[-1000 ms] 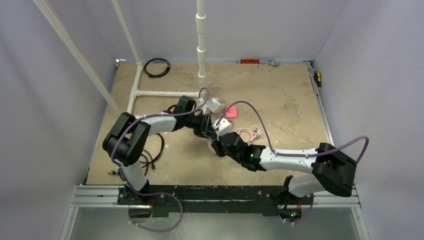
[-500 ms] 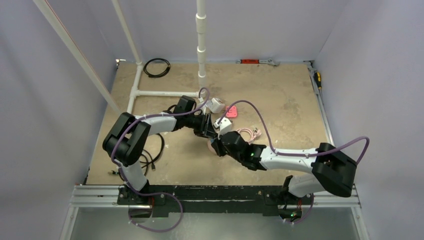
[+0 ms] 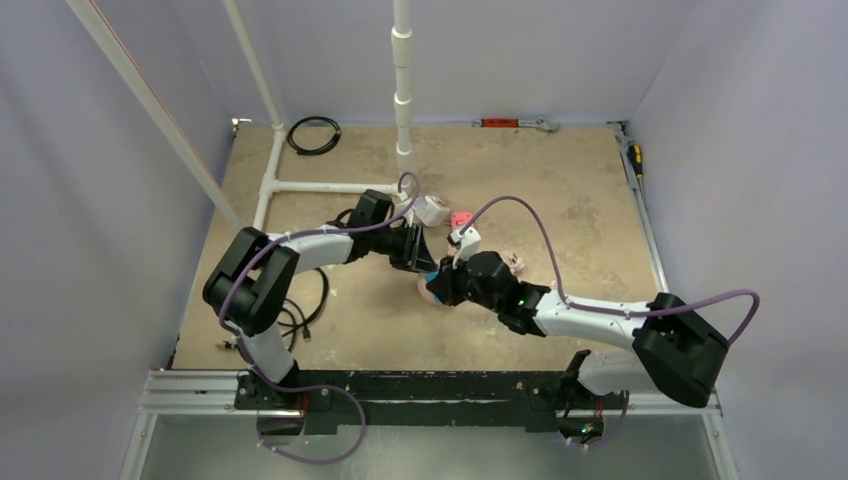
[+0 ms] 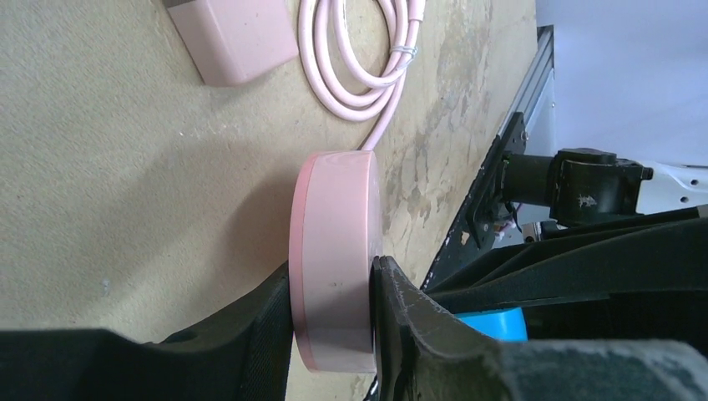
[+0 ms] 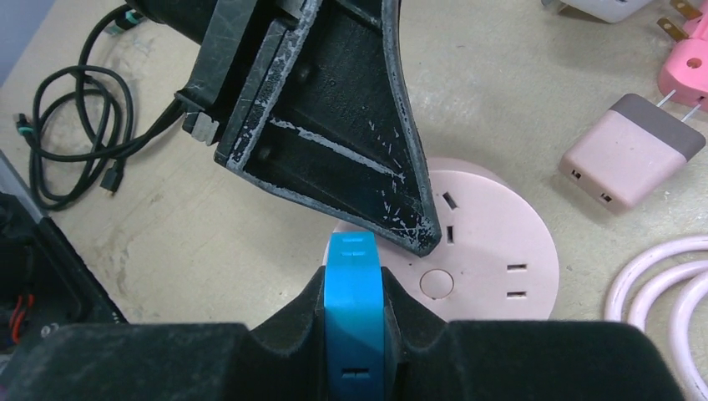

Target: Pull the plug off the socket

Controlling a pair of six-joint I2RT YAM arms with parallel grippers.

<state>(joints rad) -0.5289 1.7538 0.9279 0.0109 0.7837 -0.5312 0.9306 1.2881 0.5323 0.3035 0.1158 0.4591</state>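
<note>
The plug needs to come up off the socket with my right gripper, which should then carry it outward to the bare tabletop by the white adapter (image 3: pixel 434 239) (image 5: pixel 526 88), lower it and let it go.
The socket (image 4: pixel 334 251) is a flat round pale-pink disc held above the tan table, seen edge-on in the left wrist view and face-up as the socket (image 5: pixel 493 242) in the right wrist view. My left gripper (image 4: pixel 332 269) is shut on the socket's rim, one finger (image 5: pixel 334 142) lying across its face. My right gripper (image 5: pixel 355 280) is shut on a blue plug (image 5: pixel 354 317) at the socket's near-left edge. Whether its prongs sit in the slots is hidden. From above, both grippers meet at the socket (image 3: pixel 430 290) mid-table.
A small square pink charger (image 5: pixel 630 149) and a coiled pink cord (image 4: pixel 359 63) lie just beyond the socket. A pink pronged plug (image 3: pixel 461 220) and a white adapter (image 3: pixel 432 210) sit behind. Black cables (image 5: pixel 67 100) lie at the left, with white pipes (image 3: pixel 330 187) at the back.
My right arm has swung to the right and its wrist has turned, still gripping the blue plug. The left arm stays on the socket.
</note>
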